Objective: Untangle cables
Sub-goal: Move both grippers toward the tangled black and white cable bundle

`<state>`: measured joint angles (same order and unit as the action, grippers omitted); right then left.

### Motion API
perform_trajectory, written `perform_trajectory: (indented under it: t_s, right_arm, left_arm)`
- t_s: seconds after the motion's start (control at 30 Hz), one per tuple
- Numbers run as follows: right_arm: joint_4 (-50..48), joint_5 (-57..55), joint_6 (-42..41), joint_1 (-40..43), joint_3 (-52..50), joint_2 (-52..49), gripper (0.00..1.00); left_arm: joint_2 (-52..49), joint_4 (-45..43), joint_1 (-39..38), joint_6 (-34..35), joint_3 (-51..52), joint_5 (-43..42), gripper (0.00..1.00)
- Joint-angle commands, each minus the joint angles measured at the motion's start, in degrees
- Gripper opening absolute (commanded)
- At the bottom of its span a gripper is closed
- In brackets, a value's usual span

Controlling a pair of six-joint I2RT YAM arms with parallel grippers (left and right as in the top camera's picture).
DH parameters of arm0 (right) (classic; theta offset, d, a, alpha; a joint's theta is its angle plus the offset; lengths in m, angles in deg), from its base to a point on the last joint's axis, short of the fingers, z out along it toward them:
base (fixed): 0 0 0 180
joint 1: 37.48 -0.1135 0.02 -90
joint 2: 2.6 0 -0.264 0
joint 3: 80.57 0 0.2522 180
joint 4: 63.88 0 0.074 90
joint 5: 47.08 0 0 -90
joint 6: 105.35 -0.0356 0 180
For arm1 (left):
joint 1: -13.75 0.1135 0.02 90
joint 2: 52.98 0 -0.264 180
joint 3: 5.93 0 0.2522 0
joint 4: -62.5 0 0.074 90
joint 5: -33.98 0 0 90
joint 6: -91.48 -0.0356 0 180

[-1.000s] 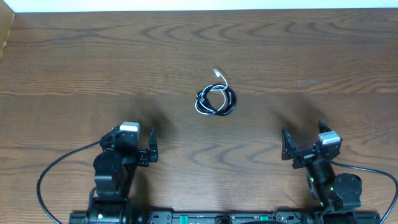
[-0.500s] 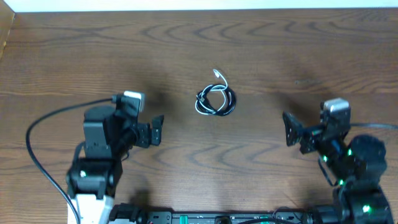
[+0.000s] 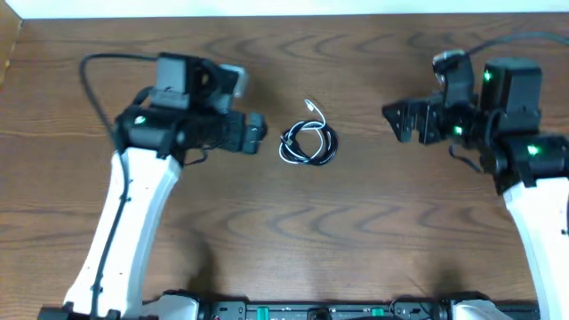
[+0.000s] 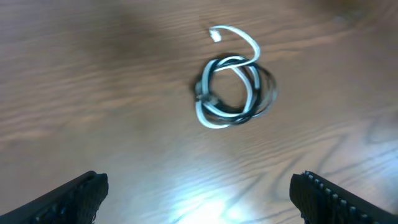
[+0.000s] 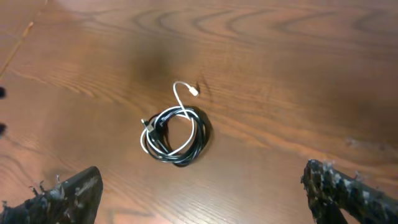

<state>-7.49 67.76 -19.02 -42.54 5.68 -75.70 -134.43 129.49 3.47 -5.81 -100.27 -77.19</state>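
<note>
I next need to lower my left gripper onto the coil's side nearest this gripper, as white and black pieces of cable run side by side there.
The cables (image 3: 307,142) lie in one small tangled coil in the middle of the wooden table, black loops wound with a white cord whose plug end sticks out at the top. The coil also shows in the left wrist view (image 4: 233,90) and in the right wrist view (image 5: 174,130). My left gripper (image 3: 253,134) is open and empty, just left of the coil and raised above the table. My right gripper (image 3: 400,119) is open and empty, to the right of the coil and also raised. Neither touches the cables.
The wooden table (image 3: 293,231) runs to a pale back edge at the top. A thick black arm cable (image 3: 107,62) loops behind the left arm. The arm bases stand at the front edge.
Both arms have risen from the front of the table and reached forward, ending on either side of the coil. The coil has not moved.
</note>
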Motion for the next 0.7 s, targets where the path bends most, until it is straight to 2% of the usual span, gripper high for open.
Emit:
perform_trajectory:
  t_s: [0.0, 0.2, 0.4, 0.67]
  right_arm:
    - [-1.3, 1.8, 1.4, -0.1, 1.7, -3.0, 0.99]
    - [-0.8, 1.6, 1.6, -0.1, 1.6, -4.7, 0.99]
    - [0.9, -1.8, 1.6, -0.2, 1.4, -6.2, 0.96]
    - [0.9, -2.1, 1.6, -0.2, -0.7, -6.7, 0.95]
  left_arm:
    - [-5.3, -3.3, -3.1, 0.5, -1.1, -3.3, 0.99]
    - [-13.4, -9.3, -4.8, 0.7, -1.0, -3.7, 0.98]
    - [-22.3, -13.3, -7.6, 1.6, -1.0, -3.2, 0.87]
    - [-31.6, -21.5, -13.6, 2.7, -1.0, 9.9, 0.86]
